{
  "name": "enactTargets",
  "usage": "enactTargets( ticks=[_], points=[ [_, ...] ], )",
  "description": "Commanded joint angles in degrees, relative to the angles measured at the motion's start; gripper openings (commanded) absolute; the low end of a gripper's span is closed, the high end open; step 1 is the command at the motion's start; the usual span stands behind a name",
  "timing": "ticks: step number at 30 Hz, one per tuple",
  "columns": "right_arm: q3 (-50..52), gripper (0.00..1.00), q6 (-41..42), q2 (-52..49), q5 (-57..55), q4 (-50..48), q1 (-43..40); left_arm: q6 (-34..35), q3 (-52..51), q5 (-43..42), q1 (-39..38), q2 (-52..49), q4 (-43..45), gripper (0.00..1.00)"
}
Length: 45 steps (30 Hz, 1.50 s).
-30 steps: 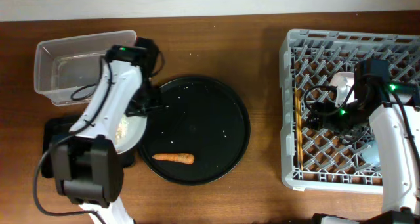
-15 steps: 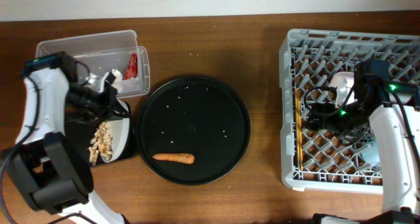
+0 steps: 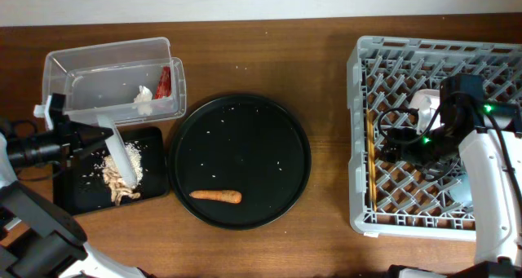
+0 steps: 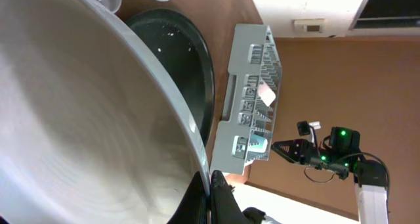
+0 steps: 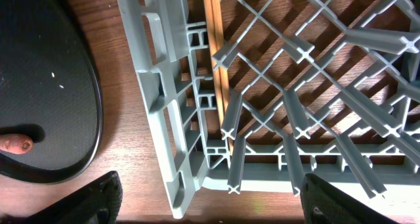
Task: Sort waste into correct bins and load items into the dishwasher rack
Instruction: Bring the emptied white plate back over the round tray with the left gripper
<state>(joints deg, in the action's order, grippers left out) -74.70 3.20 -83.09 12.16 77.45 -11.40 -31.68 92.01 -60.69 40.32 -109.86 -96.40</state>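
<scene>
To the right of my left gripper in the overhead view lies the round tray's empty middle (image 3: 249, 151), so next I swing there, lower the plate (image 3: 124, 154) flat and release it.
My left gripper (image 3: 91, 136) is shut on the rim of the pale grey-green plate (image 3: 124, 154) and holds it tipped on edge over the shallow black tray (image 3: 73, 192). Beige food scraps (image 3: 120, 180) lie on that tray. In the left wrist view the plate (image 4: 79, 106) fills the left part of the frame, with the fingers (image 4: 209, 199) pinching its rim. The clear tub (image 3: 90, 70) holds the red wrapper (image 3: 164, 82) and the white tissue (image 3: 144, 99). The orange carrot (image 3: 215, 196) lies on the round tray. My right gripper (image 3: 390, 147) is open over the dishwasher rack (image 3: 356, 90), above the chopsticks (image 5: 216, 86).
The large round black tray (image 3: 245, 139) sits mid-table with crumbs on it; its edge (image 5: 46, 86) and the carrot's tip (image 5: 13, 144) show in the right wrist view. A white bowl (image 3: 424, 105) and a blue cup (image 3: 459, 189) sit in the rack, partly hidden by the right arm.
My left arm swung left with the plate and tipped it upright. The scraps slid off the plate onto the shallow black tray. The right arm has not moved.
</scene>
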Motion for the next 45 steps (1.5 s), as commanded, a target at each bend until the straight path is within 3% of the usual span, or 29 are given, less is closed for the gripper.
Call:
enactTargets(
  ticks=[1, 14, 19, 22, 24, 26, 28, 32, 35, 39, 40, 41, 42, 43, 45],
  points=[
    [-0.9, 0.86, 0.0, 0.4, 0.7, 0.4, -0.3, -2.5, -0.1, -2.8, -0.1, 1.7, 0.1, 0.00],
    [-0.9, 0.86, 0.0, 0.4, 0.7, 0.4, -0.3, -3.9, -0.1, -3.8, -1.2, 2.3, -0.3, 0.00],
    [-0.9, 0.86, 0.0, 0.4, 0.7, 0.3, -0.3, -3.9, -0.1, -3.5, -13.6, 9.3, 0.1, 0.00],
    [-0.9, 0.86, 0.0, 0.4, 0.7, 0.5, -0.3, -2.3, -0.1, -2.5, -28.6, 10.2, 6.8, 0.00],
    [-0.9, 0.86, 0.0, 0.4, 0.7, 0.9, -0.3, 8.2, -0.1, 4.3, -38.1, 10.2, 16.3, 0.00],
    [-0.9, 0.87, 0.0, 0.4, 0.7, 0.9, -0.3, 21.9, -0.1, 22.2, -49.4, 10.1, 26.9, 0.00],
    [-0.9, 0.87, 0.0, 0.4, 0.7, 0.9, -0.3, 27.5, -0.1, 35.0, -57.3, 9.4, 30.6, 0.01],
    [-0.9, 0.87, 0.0, 0.4, 0.7, 0.9, -0.3, 34.6, -0.1, 48.8, -69.9, 4.9, 32.7, 0.01],
    [-0.9, 0.87, 0.0, 0.4, 0.7, 1.0, -0.3, 36.7, -0.1, 50.7, -75.9, -2.0, 33.8, 0.00],
    [-0.9, 0.87, -0.5, 0.4, 0.7, 1.0, -0.3, 37.5, -0.1, 50.6, -78.1, -5.5, 36.1, 0.00],
    [-0.9, 0.87, -0.5, 0.4, 0.7, 1.0, -0.3, 37.5, -0.1, 50.4, -78.1, -5.5, 35.9, 0.03],
    [-0.9, 0.87, -0.5, 0.4, 0.7, 1.0, -0.3, 37.5, 0.0, 49.9, -78.1, -5.5, 35.7, 0.19],
    [-0.9, 0.88, -0.5, 0.4, 0.7, 1.0, -0.3, 37.5, 0.3, 49.2, -78.1, -5.5, 35.3, 0.50],
    [-0.9, 0.90, -0.5, 0.4, 0.7, 1.0, -0.3, 37.5, 1.2, 48.9, -77.9, -5.1, 34.2, 0.63],
    [-0.9, 0.91, -0.5, 0.4, 0.7, 0.7, -0.3, 37.5, 2.4, 48.9, -76.6, -2.1, 32.9, 0.63]
  ],
)
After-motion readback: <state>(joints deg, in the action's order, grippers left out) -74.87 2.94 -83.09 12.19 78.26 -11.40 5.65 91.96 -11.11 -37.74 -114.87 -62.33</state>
